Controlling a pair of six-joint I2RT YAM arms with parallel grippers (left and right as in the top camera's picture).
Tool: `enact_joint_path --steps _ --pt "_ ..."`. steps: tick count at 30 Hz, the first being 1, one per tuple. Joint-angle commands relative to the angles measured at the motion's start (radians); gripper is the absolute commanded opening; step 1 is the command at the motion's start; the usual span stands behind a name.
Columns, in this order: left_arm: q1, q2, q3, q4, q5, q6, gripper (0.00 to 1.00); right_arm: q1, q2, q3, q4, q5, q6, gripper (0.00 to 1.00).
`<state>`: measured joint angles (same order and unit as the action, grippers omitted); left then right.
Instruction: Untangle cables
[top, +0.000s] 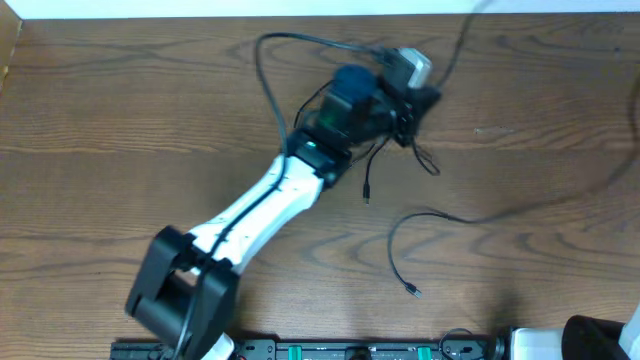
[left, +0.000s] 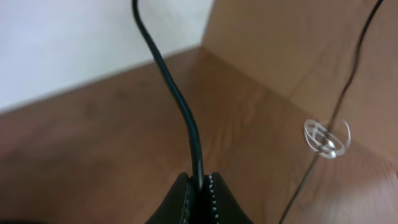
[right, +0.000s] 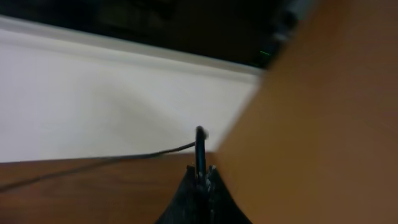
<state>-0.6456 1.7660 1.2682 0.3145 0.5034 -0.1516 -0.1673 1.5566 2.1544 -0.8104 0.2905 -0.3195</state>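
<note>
My right gripper moves down toward the table beside the tan wall next and lets go of the thin black cable, because the cable hangs raised above the table.
My left gripper (top: 408, 100) reaches to the far middle of the table. In the left wrist view it (left: 200, 186) is shut on a black cable (left: 180, 99) that runs up and away from the jaws. A small white/silver coil (top: 415, 66) lies well away from it, by the cardboard wall, and also shows in the left wrist view (left: 326, 137). Thin black cables trail from the bundle: one loops far left (top: 268, 70), one ends in a plug (top: 367, 192), and one curls to a plug (top: 412, 288) and runs off right. My right gripper (right: 202, 175) is shut on a thin black cable (right: 200, 146).
The wooden table (top: 120, 120) runs to a pale far edge (top: 200, 8). The left arm's white link (top: 255, 205) crosses the left middle of the table. Part of the right arm (top: 600, 335) shows at the front right corner. A thin cable (left: 351, 74) crosses the left wrist view.
</note>
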Motion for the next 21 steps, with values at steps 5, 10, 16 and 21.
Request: enact_joint_path --steps 5,10,16,21 --pt "-0.071 0.064 0.012 0.022 0.017 0.001 0.25 -0.126 0.002 0.016 -0.049 -0.041 -0.025 0.01" --pt "-0.078 0.074 0.012 0.021 0.009 0.0 0.93 -0.135 0.007 0.009 -0.05 -0.073 -0.014 0.01" --pt "-0.054 0.074 0.012 0.006 0.009 0.0 0.94 -0.135 0.034 0.009 -0.058 -0.074 -0.002 0.01" --pt "-0.005 0.072 0.012 -0.039 0.009 0.0 0.94 -0.134 0.061 0.009 -0.088 -0.148 0.001 0.01"
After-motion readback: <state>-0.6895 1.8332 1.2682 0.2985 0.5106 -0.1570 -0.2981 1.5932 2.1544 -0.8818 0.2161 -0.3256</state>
